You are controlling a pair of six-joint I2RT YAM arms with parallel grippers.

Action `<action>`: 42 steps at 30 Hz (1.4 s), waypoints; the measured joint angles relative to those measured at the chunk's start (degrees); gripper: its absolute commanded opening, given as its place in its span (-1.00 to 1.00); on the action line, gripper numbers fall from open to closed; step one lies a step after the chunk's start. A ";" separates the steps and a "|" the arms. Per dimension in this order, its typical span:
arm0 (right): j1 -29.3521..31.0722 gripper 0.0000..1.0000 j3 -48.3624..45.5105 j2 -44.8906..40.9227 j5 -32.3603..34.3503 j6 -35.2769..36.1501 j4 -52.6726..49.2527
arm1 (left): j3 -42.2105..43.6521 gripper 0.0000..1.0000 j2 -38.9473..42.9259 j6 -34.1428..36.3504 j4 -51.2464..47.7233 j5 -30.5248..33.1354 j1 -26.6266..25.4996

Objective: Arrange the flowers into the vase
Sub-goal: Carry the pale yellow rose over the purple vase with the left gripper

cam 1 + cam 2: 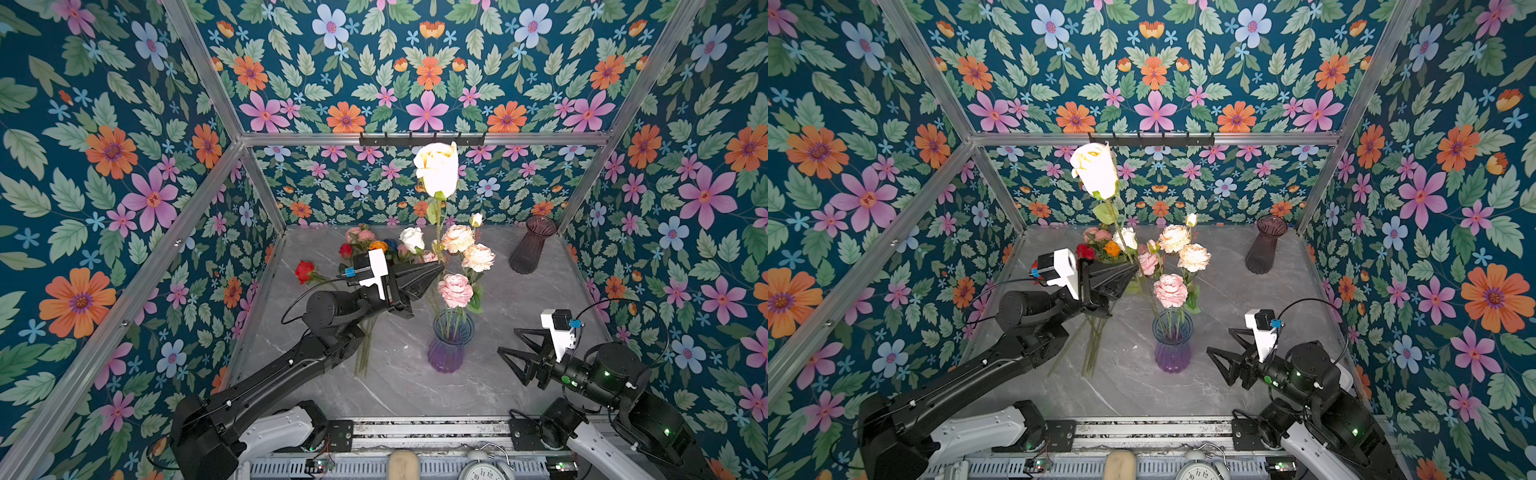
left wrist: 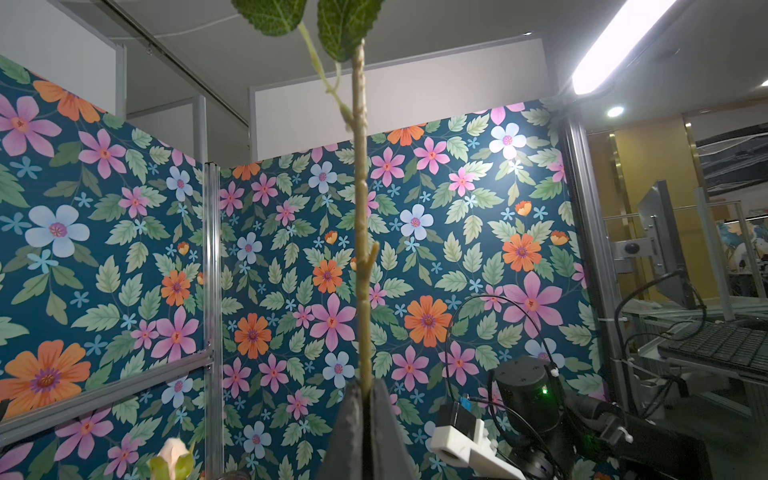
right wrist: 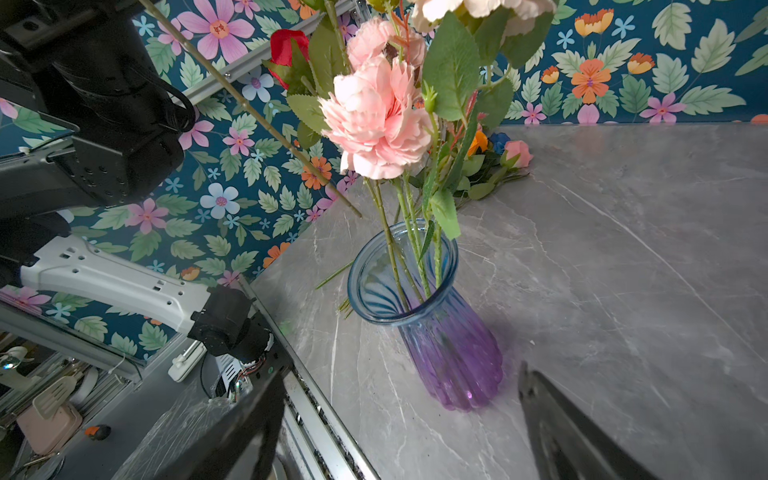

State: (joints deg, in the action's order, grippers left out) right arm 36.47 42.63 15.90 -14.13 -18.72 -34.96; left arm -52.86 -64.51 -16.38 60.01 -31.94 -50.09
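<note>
The vase's opening (image 1: 454,326) lies below my left gripper. My left gripper lowers the cream rose's stem in next and releases, as the stem's end still hangs above the vase's rim.
A blue-and-purple glass vase (image 1: 451,340) (image 3: 419,307) stands mid-table with pink and peach flowers (image 1: 456,289) in it. My left gripper (image 1: 440,268) (image 2: 365,390) is shut on the green stem (image 2: 360,232) of a cream rose (image 1: 437,168), held upright high above the table. The stem's lower end (image 3: 357,212) hangs just above the vase's rim. More flowers (image 1: 374,245) lie in a pile at the back left, among them a red rose (image 1: 305,271). To the right of the vase, my right gripper (image 1: 507,340) (image 3: 395,386) is open and holds nothing.
A dark purple vase (image 1: 532,245) stands at the back right corner. Loose stems (image 1: 363,353) lie under the left arm. A clock (image 1: 484,471) and a metal rail (image 1: 428,430) sit at the front edge. Flowered walls close in three sides.
</note>
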 measured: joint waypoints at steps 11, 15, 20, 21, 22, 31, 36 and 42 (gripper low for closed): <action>0.00 0.79 1.36 -0.61 0.24 1.14 -1.95 | 1.81 -1.00 -5.14 0.37 3.10 -0.50 -1.79; 0.00 0.79 1.40 -1.27 0.44 1.31 -2.60 | 3.74 -1.00 -5.60 0.28 4.66 -0.26 -2.14; 0.00 0.79 1.09 -1.66 0.44 1.31 -2.84 | 6.25 -1.00 -5.97 0.17 5.14 -0.02 -3.34; 0.00 0.79 1.07 -1.66 0.42 1.31 -2.84 | 6.88 -1.00 -5.97 0.20 5.20 -0.04 -3.63; 0.00 0.79 1.03 -1.66 0.44 1.31 -2.86 | 7.50 -1.00 -6.01 0.28 5.35 -0.13 -3.82; 0.00 0.80 0.96 -1.01 0.42 1.55 -2.86 | 15.02 -1.00 -6.51 4.94 4.55 -0.92 -5.53; 0.00 0.80 0.68 -0.02 0.39 1.88 -2.47 | 18.05 -0.91 -7.76 7.98 2.78 -0.72 -6.19; 0.00 0.80 0.46 1.53 0.15 1.99 -1.86 | 21.66 -0.38 -9.40 10.78 2.54 0.87 -6.27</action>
State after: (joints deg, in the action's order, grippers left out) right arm 36.47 43.09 17.43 -13.98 -16.73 -36.82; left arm -31.20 -73.91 -5.61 62.54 -31.07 -56.36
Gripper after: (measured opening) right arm 0.899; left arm 0.253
